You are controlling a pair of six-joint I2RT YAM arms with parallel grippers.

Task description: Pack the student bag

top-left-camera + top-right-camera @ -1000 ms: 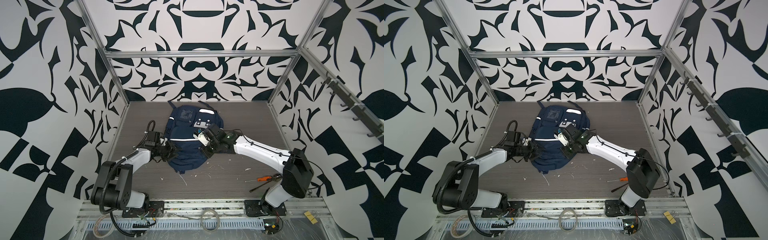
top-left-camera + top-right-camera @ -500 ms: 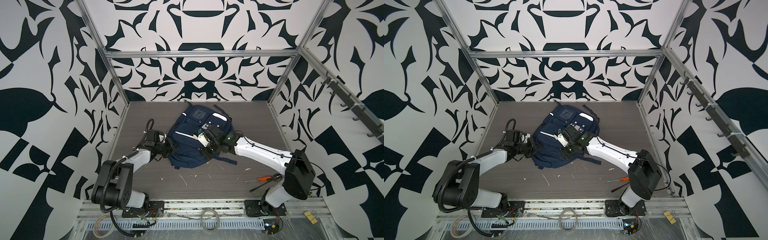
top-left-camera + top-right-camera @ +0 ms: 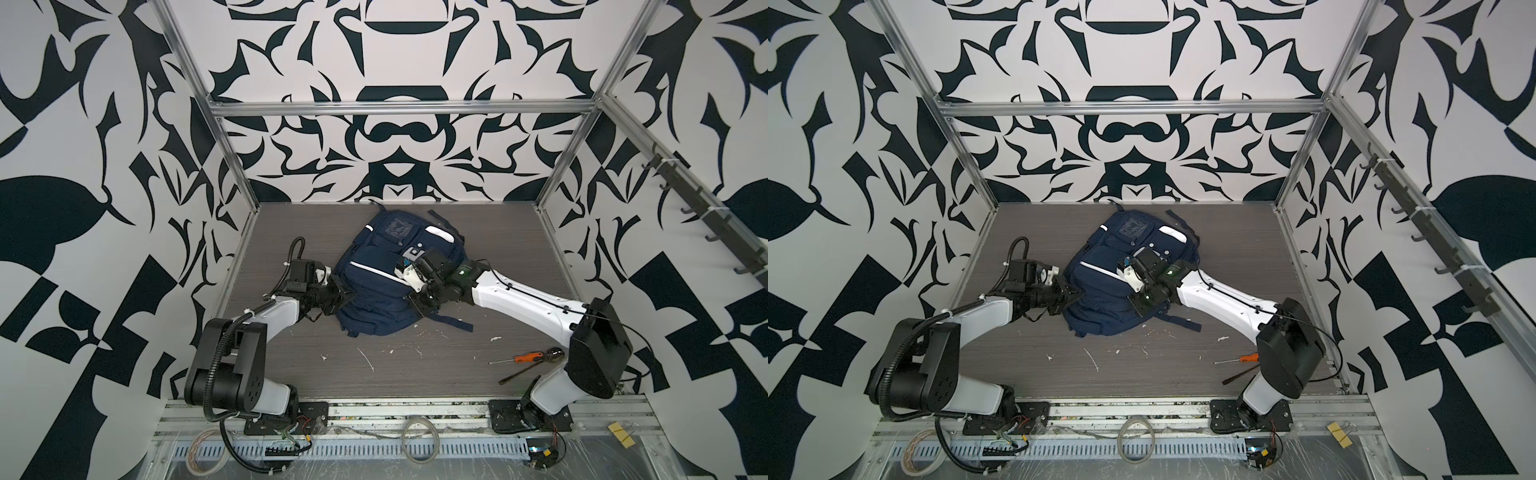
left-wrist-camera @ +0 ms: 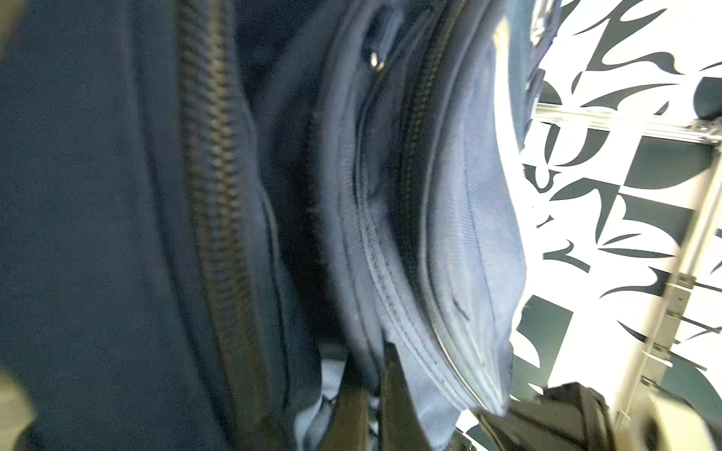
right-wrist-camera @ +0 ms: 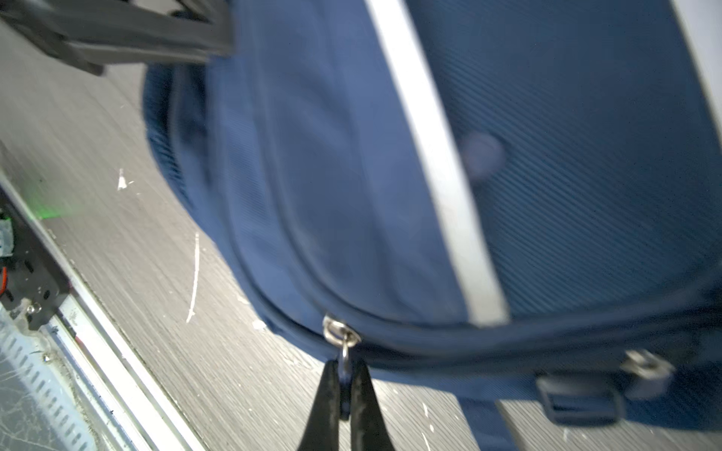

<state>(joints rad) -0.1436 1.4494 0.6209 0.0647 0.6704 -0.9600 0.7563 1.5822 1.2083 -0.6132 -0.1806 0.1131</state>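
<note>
The right gripper, with the held slider (image 5: pixel 339 334) at the bag's corner, draws outward next toward the second metal slider (image 5: pixel 647 365), which lies farther outward, and releases the pull.
The navy student bag (image 3: pixel 382 286) (image 3: pixel 1108 286) lies on the table in both top views, front side up, white stripes showing. My left gripper (image 3: pixel 348 296) (image 3: pixel 1079 296) is at its left edge. In the left wrist view it (image 4: pixel 375 371) is shut on a fold of the bag's fabric (image 4: pixel 449 273) beside a zip. My right gripper (image 3: pixel 415 300) (image 3: pixel 1136 300) is at the bag's right side. In the right wrist view it (image 5: pixel 344 377) is shut on the zipper pull hanging from a metal slider (image 5: pixel 339 334).
An orange-handled screwdriver (image 3: pixel 524 357) and a dark tool (image 3: pixel 521 375) lie on the table at the front right, near the right arm's base. A bag strap (image 3: pixel 451 322) trails toward the front right. White scraps (image 3: pixel 368 360) litter the table in front of the bag.
The bag has turned, its top swinging to the right. My left gripper has closed on the bag's left edge. The right gripper has kept its hold and moved with the bag.
</note>
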